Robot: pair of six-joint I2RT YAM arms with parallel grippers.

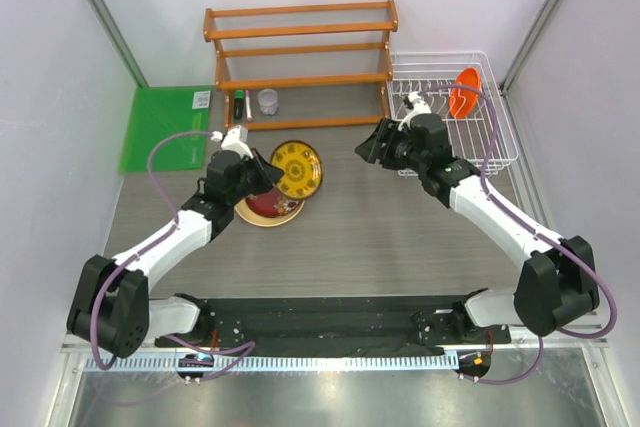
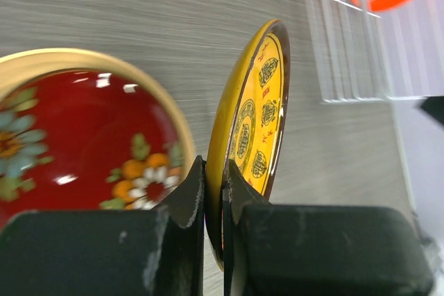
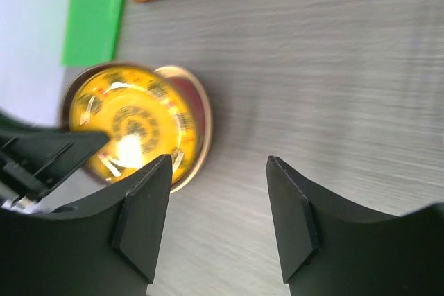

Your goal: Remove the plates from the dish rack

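Note:
The dark-rimmed plate hangs past the stack's edge, so my left gripper will shift over the dark red flower plate (image 1: 271, 203) (image 2: 78, 145) next, then lower to open.
My left gripper (image 1: 262, 173) is shut on the rim of the dark-rimmed plate with the yellow patterned centre (image 1: 297, 168), holding it tilted on edge above the stack; the left wrist view shows the jaws clamped on its rim (image 2: 251, 123). Below lies the dark red flower plate (image 2: 76, 143) on the pale tan-yellow plate (image 1: 268, 217). The small orange plate (image 1: 463, 92) stands upright in the white wire dish rack (image 1: 500, 137). My right gripper (image 1: 371, 144) is open and empty, left of the rack, above the table. In the right wrist view the yellow plate (image 3: 132, 126) shows ahead.
An orange-brown wooden tiered shelf (image 1: 300, 57) stands at the back centre, with a small clear cup (image 1: 267, 101) and a marker (image 1: 240, 107) on its lowest level. A green mat (image 1: 165, 127) lies at the back left.

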